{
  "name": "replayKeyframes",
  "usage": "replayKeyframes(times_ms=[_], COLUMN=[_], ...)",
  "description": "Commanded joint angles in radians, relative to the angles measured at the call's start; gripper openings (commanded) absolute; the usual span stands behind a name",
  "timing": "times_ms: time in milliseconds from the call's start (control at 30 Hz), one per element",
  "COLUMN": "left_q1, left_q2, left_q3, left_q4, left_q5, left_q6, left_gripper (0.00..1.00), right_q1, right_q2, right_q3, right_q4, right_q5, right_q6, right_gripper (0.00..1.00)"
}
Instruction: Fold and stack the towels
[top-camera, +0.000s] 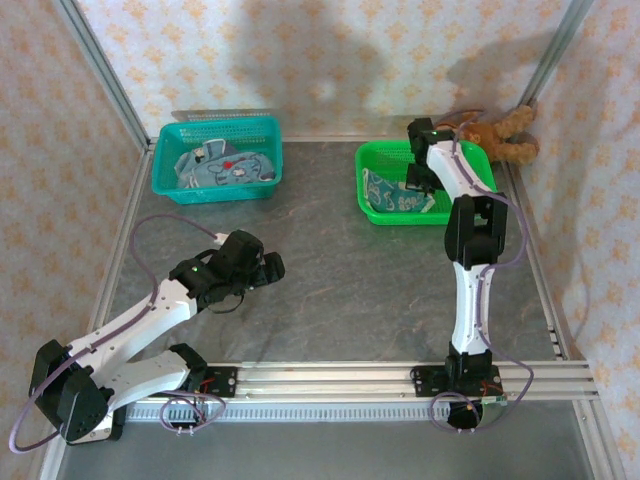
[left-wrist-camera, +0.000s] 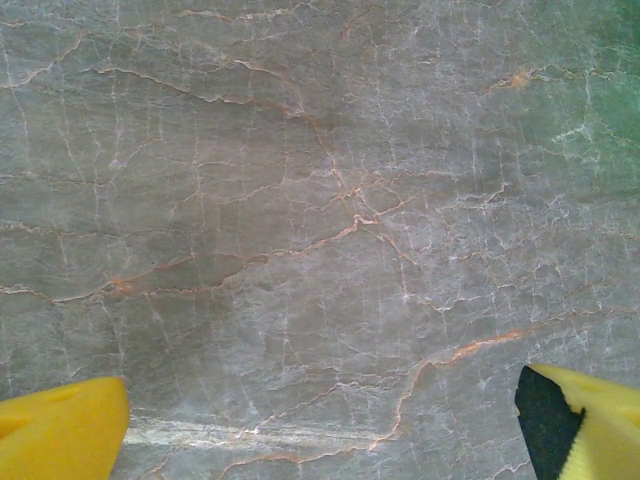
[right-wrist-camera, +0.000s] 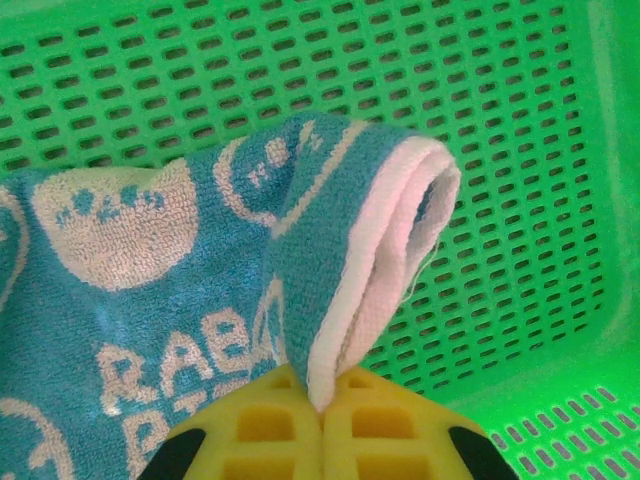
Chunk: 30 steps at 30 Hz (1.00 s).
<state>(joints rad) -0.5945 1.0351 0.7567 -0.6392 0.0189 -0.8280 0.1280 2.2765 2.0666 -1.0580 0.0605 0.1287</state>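
Note:
The towel's folded-up edge goes with my right gripper to the teddy bear's side next, where the green basket's bottom is bare, flattening its curl before release.
A teal towel with white rabbit prints (right-wrist-camera: 180, 290) lies in the green basket (top-camera: 400, 205). My right gripper (right-wrist-camera: 322, 400) is shut on a folded-up edge of it, white lining showing between the yellow fingers (right-wrist-camera: 390, 430). In the top view the right gripper (top-camera: 418, 178) hangs over that towel (top-camera: 385, 192). Grey-blue towels with a cartoon face and red spot (top-camera: 222, 167) fill the teal basket (top-camera: 170, 140). My left gripper (top-camera: 268, 268) hovers open over the bare stone tabletop (left-wrist-camera: 320, 240), its yellow fingertips (left-wrist-camera: 60, 430) at the frame's lower corners.
A brown teddy bear (top-camera: 500, 135) sits in the back right corner behind the green basket. Papered walls and metal frame rails close in the table on three sides. The grey marble table (top-camera: 350, 290) lies between the baskets and the arm bases.

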Motion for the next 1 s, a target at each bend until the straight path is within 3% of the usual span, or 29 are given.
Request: replayKeyframes(times_ms=[0,967], left_q1=[0.01,0.014], left_q2=[-0.007,0.005], left_q3=[0.01,0.008], left_q4=[-0.022,-0.012], left_q5=[-0.004,0.014], left_q6=[0.016,0.015], left_gripper=[1.0,1.0], right_q1=[0.003,-0.028], right_q2=[0.004,-0.046], right_q3=[0.037,0.057], right_q4=[-0.017,-0.043], right_q5=[0.046,0.228], right_q6=[-0.011,-0.053], right_gripper=[0.0,0.0])
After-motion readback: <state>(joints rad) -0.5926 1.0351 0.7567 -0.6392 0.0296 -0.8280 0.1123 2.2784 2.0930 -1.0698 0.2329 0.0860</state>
